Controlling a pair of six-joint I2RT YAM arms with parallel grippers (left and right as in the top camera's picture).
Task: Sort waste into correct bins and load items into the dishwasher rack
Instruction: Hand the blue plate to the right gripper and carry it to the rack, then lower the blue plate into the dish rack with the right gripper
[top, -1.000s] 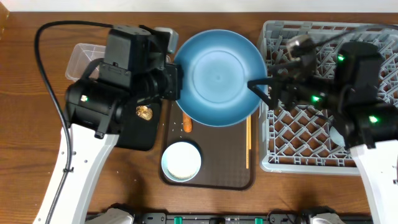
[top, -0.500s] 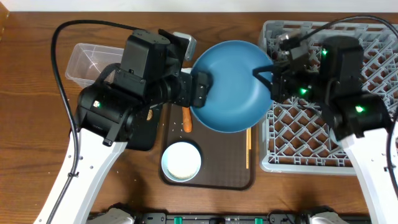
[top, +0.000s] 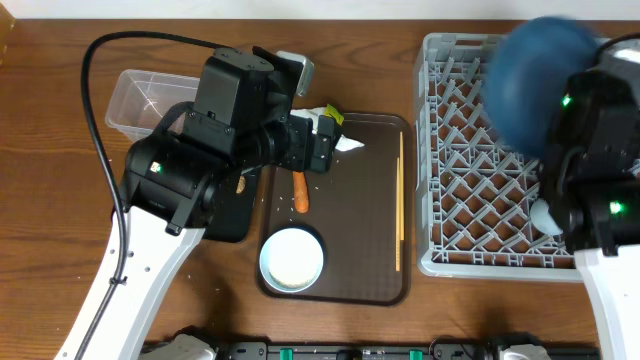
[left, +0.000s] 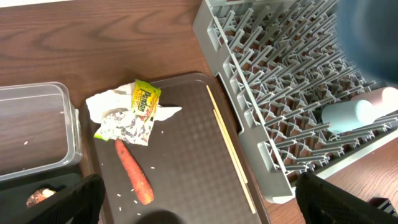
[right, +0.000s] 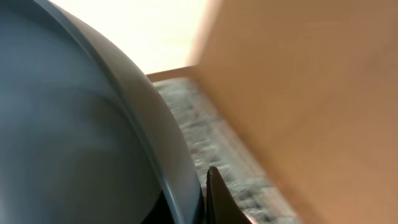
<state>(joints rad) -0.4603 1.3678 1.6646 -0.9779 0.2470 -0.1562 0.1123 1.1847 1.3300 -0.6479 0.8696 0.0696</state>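
Note:
The cups occupy the near end of the rack, so next my right gripper will turn the dark-blue plate (top: 540, 85) on edge, lower it between the rack's far wires and release it.
The dark-blue plate (top: 540, 85) hangs blurred above the far part of the dishwasher rack (top: 470, 200). My right gripper (right: 202, 202) is shut on its rim, and the plate (right: 74, 124) fills the left part of the right wrist view. My left gripper (left: 199, 211) stands wide open and holds nothing, above the crumpled wrappers (left: 127, 115) and the carrot stick (left: 134, 180). Chopsticks (top: 399, 210) lie along the serving tray's right side. The white bowl (top: 291, 257) sits at its front left. A light-blue cup (left: 348, 115) and a pink cup (left: 388, 99) lie in the rack (left: 280, 93).
The clear tub (top: 140, 95) stands at the far left. The black tray (top: 235, 215) lies mostly under my left arm, with a brown lump (left: 38, 196) in it. Rice grains (left: 121, 196) dot the brown serving tray (top: 365, 260) beside the carrot.
The plate passed from my left gripper to my right. The left opened, the right shut on the rim and swung the plate right over the rack, uncovering the wrappers.

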